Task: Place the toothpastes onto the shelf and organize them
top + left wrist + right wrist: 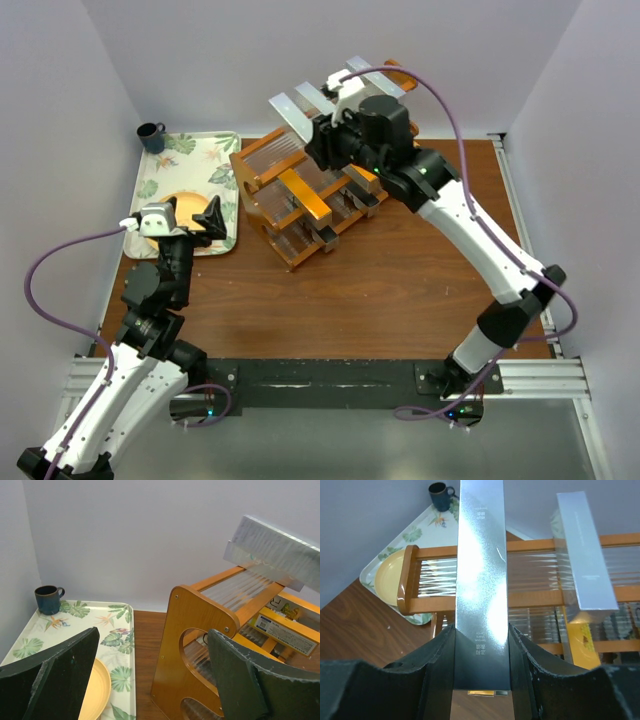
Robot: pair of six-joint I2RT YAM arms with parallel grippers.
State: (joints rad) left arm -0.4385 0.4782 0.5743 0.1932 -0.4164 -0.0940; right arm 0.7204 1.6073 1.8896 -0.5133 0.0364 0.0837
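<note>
Since the end of the shelf's top level by the tray (pixel 438 576) is bare, I should move my right gripper to the left in the top view, lower and release the silver carton there.
My right gripper (pixel 318 140) (pixel 481 650) is shut on the near end of a silver toothpaste carton (pixel 481 580) (pixel 290 114), which sticks out over the top tier of the wooden shelf (pixel 262 190) (pixel 530 545) (pixel 190 645). A second silver carton (pixel 585 555) (pixel 316 98) (pixel 275 550) lies on that tier to its right, and a third (pixel 375 76) lies further back. An orange-gold carton (pixel 305 195) (pixel 285 627) and dark grey cartons (pixel 355 195) rest on the lower tiers. Over the tray, left of the shelf, my left gripper (pixel 180 222) (pixel 152 645) stands open and empty.
A floral tray (pixel 190 160) (pixel 115 630) at the left holds a yellow plate (pixel 97 690) (pixel 387 577) and a dark mug (pixel 151 135) (pixel 48 599). White walls close in on the table at the back and on both sides.
</note>
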